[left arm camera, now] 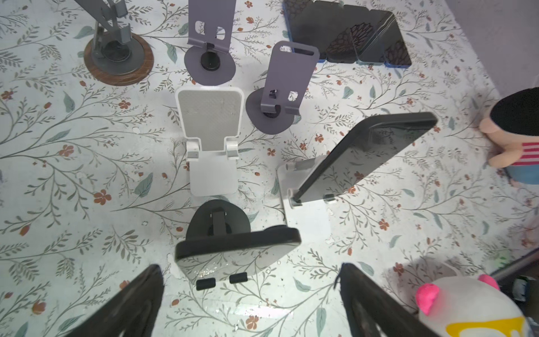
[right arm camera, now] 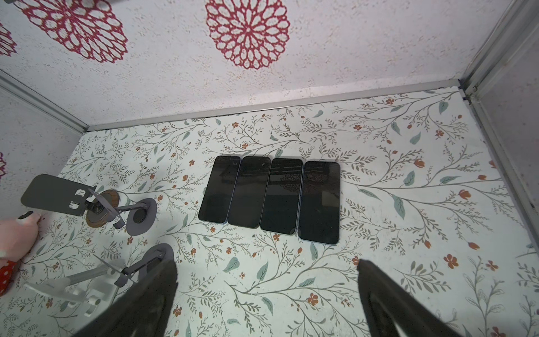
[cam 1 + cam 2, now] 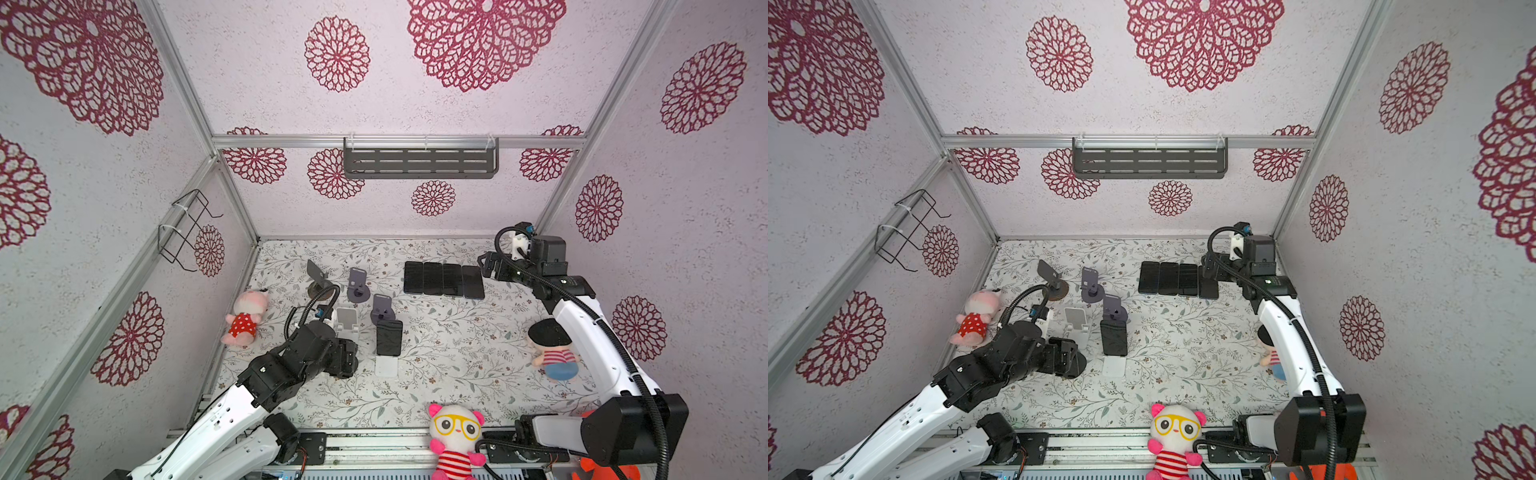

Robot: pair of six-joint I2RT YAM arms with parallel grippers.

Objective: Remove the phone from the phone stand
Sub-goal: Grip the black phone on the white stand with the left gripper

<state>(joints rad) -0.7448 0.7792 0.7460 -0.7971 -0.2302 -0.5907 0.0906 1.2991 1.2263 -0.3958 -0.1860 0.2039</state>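
I should next lower my left gripper over the top end of the phone (image 1: 238,245) on the black stand, because its open fingers are wider apart than that end.
A dark phone (image 1: 237,243) leans on a black phone stand (image 1: 217,220) directly in front of my left gripper (image 1: 250,267). That gripper is open, with nothing between its fingers. In both top views the left gripper (image 3: 349,361) covers this stand. To its right a second dark phone (image 3: 389,337) (image 1: 370,154) rests on a white phone stand (image 3: 386,366) (image 1: 309,216). My right gripper (image 3: 486,266) (image 2: 267,262) hangs open and empty at the back right.
Several phones (image 3: 444,278) (image 2: 271,195) lie flat in a row at the back. An empty white stand (image 3: 347,322), two purple stands (image 3: 358,284) (image 3: 382,309) and a grey one (image 3: 318,278) stand mid-left. Plush toys (image 3: 245,318) (image 3: 455,432) (image 3: 552,349) sit around the mat.
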